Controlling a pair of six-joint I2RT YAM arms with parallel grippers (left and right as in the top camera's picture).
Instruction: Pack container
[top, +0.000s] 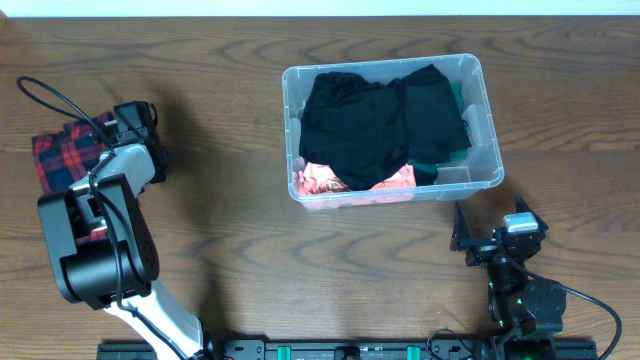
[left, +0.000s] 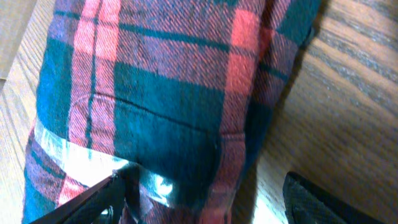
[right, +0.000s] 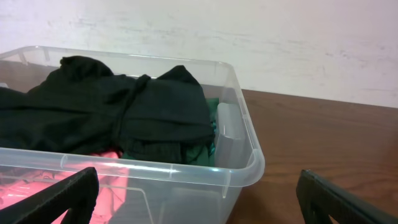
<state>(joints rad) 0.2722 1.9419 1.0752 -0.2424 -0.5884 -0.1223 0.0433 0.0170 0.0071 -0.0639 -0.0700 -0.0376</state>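
Note:
The left gripper stays low over the plaid cloth next and closes its fingers on the folded edge (left: 195, 196) between them.
The clear plastic container (top: 489, 112) stands right of centre. It holds black garments (top: 370, 120), a pink item (top: 322, 181) and a green one (top: 456, 155). A red and dark plaid cloth (top: 55, 155) lies on the table at the far left. My left gripper (top: 135, 118) is over its right end. In the left wrist view the plaid cloth (left: 174, 93) fills the left and middle, with bare table at the right, and the open fingers (left: 211, 202) straddle its lower right edge. My right gripper (top: 490, 222) is open and empty, just in front of the container's near right corner (right: 245, 168), between its fingers (right: 199, 205).
The wooden table (top: 230, 230) has a pale wall behind it (right: 280, 37). A black cable (top: 60, 100) loops over the plaid cloth from the left arm. A black rail (top: 330, 350) runs along the front edge.

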